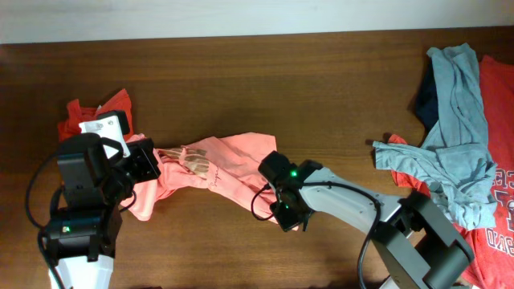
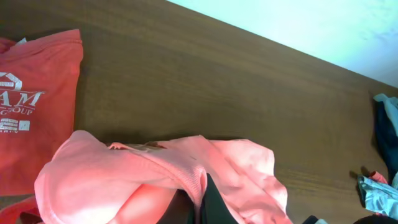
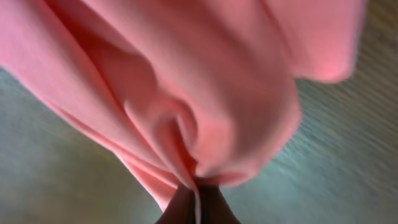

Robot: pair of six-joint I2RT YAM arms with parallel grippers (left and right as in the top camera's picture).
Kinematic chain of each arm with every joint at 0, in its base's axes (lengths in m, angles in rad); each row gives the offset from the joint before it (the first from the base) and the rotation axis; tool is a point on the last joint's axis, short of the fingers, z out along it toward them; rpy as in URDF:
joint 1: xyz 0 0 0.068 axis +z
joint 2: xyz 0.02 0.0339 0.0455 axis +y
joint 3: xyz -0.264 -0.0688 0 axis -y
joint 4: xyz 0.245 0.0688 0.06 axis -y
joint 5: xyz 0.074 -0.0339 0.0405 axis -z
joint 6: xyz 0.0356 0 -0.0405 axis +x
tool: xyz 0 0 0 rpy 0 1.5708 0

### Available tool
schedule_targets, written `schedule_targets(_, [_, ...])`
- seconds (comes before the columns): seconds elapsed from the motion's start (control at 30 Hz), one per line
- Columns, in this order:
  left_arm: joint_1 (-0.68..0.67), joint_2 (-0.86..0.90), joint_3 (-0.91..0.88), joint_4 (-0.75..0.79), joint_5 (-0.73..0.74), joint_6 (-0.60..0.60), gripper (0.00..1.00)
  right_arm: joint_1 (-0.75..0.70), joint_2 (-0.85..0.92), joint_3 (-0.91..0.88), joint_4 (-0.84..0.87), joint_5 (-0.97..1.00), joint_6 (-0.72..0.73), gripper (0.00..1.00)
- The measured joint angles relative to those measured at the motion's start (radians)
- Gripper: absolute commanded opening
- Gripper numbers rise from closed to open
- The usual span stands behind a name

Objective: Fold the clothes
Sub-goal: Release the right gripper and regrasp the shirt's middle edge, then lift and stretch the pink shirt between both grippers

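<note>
The T-shirt [image 1: 229, 160] hangs bunched between both grippers, so I will lift my right gripper high and outward to stretch the cloth and then release the salmon-pink T-shirt's end in the air.
The salmon-pink T-shirt [image 1: 229, 160] with bronze lettering hangs bunched between my two grippers over the middle of the table. My left gripper [image 1: 152, 160] is shut on its left end; the left wrist view shows a ribbed hem [image 2: 199, 180] pinched between the jaws [image 2: 202, 202]. My right gripper [image 1: 277, 193] is shut on the shirt's right end; the right wrist view shows pink cloth [image 3: 205, 87] bunched into the jaws [image 3: 198, 199].
A red-orange shirt [image 1: 76, 116] with white lettering lies folded at the left, also in the left wrist view [image 2: 37, 106]. A pile at the right holds a grey-teal shirt [image 1: 462, 120], a red shirt [image 1: 502, 160] and a navy one [image 1: 427, 96].
</note>
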Motion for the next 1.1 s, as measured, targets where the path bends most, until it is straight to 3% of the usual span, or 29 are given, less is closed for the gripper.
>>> schedule_targets(0.1, [0.000, 0.000, 0.000, 0.000, 0.000, 0.003, 0.00, -0.040, -0.061, 0.101, -0.115, 0.065, 0.006, 0.04])
schedule_targets(0.33, [0.000, -0.006, 0.000, -0.003, -0.004, 0.059, 0.00, -0.240, -0.298, 0.549, -0.324, 0.214, -0.028, 0.04])
schedule_targets(0.47, [0.000, -0.045, 0.000, -0.029, -0.051, 0.109, 0.00, -0.366, -0.364, 0.687, -0.434, 0.246, -0.047, 0.04])
schedule_targets(0.73, [0.000, -0.192, 0.000, -0.031, -0.192, 0.142, 0.00, -0.534, -0.359, 0.731, -0.554, 0.262, -0.052, 0.04])
schedule_targets(1.1, [0.000, -0.327, 0.039, 0.008, -0.213, 0.146, 0.00, -0.558, -0.449, 0.737, -0.645, 0.260, -0.054, 0.04])
